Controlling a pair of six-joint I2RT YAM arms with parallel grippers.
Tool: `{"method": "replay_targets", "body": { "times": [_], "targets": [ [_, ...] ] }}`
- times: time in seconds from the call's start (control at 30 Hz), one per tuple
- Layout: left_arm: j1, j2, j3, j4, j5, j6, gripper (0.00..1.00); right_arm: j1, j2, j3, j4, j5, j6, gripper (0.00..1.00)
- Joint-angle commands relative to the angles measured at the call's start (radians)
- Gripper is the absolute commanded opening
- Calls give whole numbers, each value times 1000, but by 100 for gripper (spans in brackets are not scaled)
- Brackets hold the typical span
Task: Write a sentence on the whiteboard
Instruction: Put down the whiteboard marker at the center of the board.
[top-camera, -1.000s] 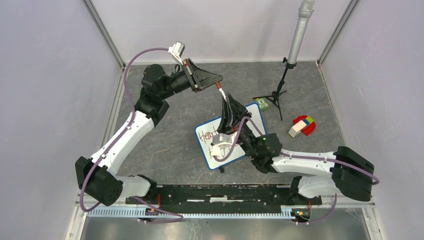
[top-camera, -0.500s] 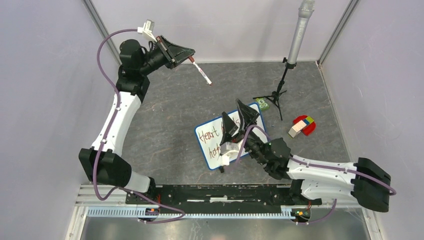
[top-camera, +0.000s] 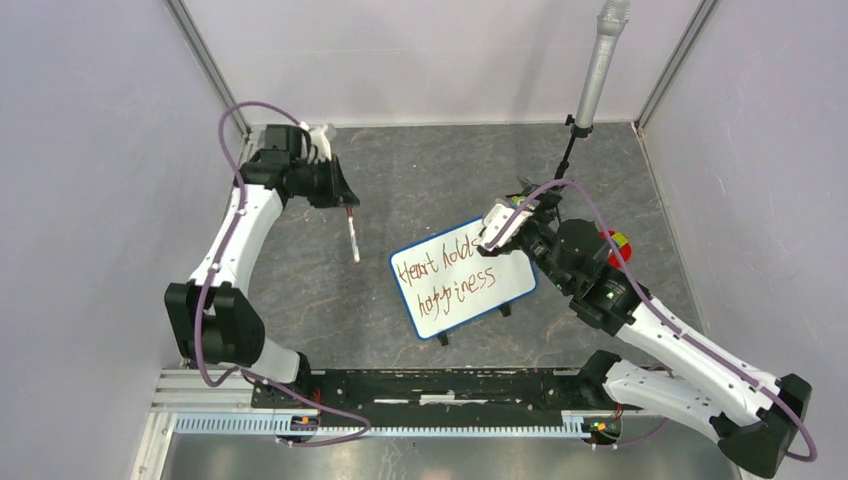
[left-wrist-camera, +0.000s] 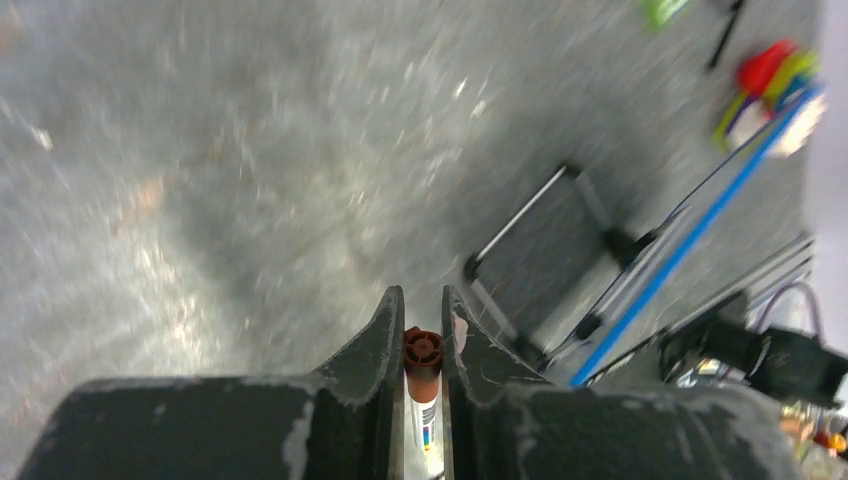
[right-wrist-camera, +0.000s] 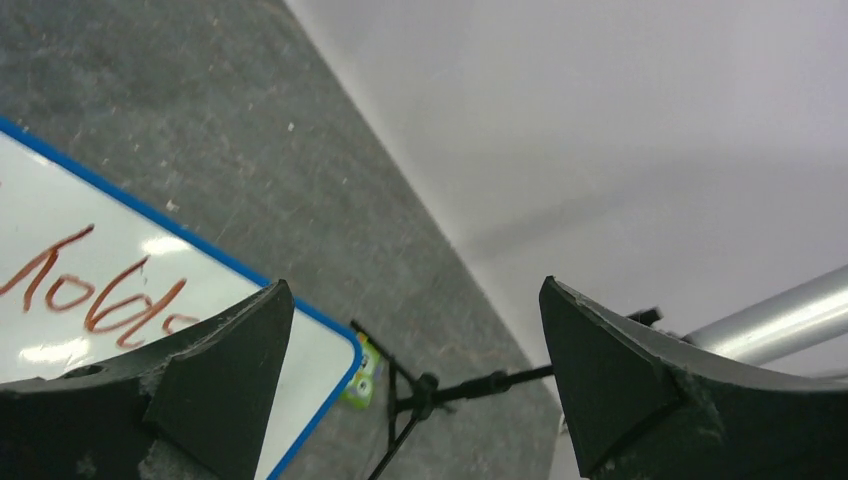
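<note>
My left gripper moves back and down next, then lays the marker on the tabletop beside the whiteboard, since the sentence (top-camera: 455, 288) is complete.
The whiteboard (top-camera: 515, 270), white with a blue frame, lies tilted in the middle of the table. The sentence (top-camera: 455, 288) on it reads "Heart holds happiness" in reddish-brown letters over two lines. Left of the board, my left gripper (top-camera: 340, 198) is shut on a brown-capped marker (top-camera: 351, 232), which hangs down above the table. In the left wrist view the marker (left-wrist-camera: 423, 352) sits clamped between the fingers of the left gripper (left-wrist-camera: 422, 300). My right gripper (top-camera: 522, 200) hovers open over the board's top right corner. In the right wrist view the right gripper (right-wrist-camera: 415, 290) holds nothing, with the whiteboard (right-wrist-camera: 300, 370) at its left.
A black tripod (top-camera: 548, 192) with a silver pole (top-camera: 597, 70) stands at the back right. A small green item (right-wrist-camera: 365, 372) lies by the board's corner. Coloured blocks (top-camera: 618, 243) show behind the right arm. Grey walls close in left, back and right.
The left arm swung the marker away from the board to the left and lowered it. The right gripper opened and drew back to the board's top right corner, uncovering the whole sentence.
</note>
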Motion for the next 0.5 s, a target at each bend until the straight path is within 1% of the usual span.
{"method": "replay_targets", "body": {
  "times": [0.0,0.1,0.2,0.3,0.4,0.47],
  "targets": [
    [-3,50,-116,-153,-41,168,2,-103,-33,0,-237,-89,211,98],
    [-8,104,-173,-151,-58,158,2,-186,-36,-5,-313,-144,277,98],
    [-15,154,-204,-150,-87,158,2,-252,-42,-10,-353,-181,308,98],
    [-29,192,-225,-126,-111,152,2,-306,-30,4,-406,-242,332,98],
    [-53,218,-252,-91,-154,142,3,-347,11,42,-502,-316,342,98],
    [-68,231,-272,-66,-170,133,6,-365,34,66,-552,-341,342,98]
  ]
}}
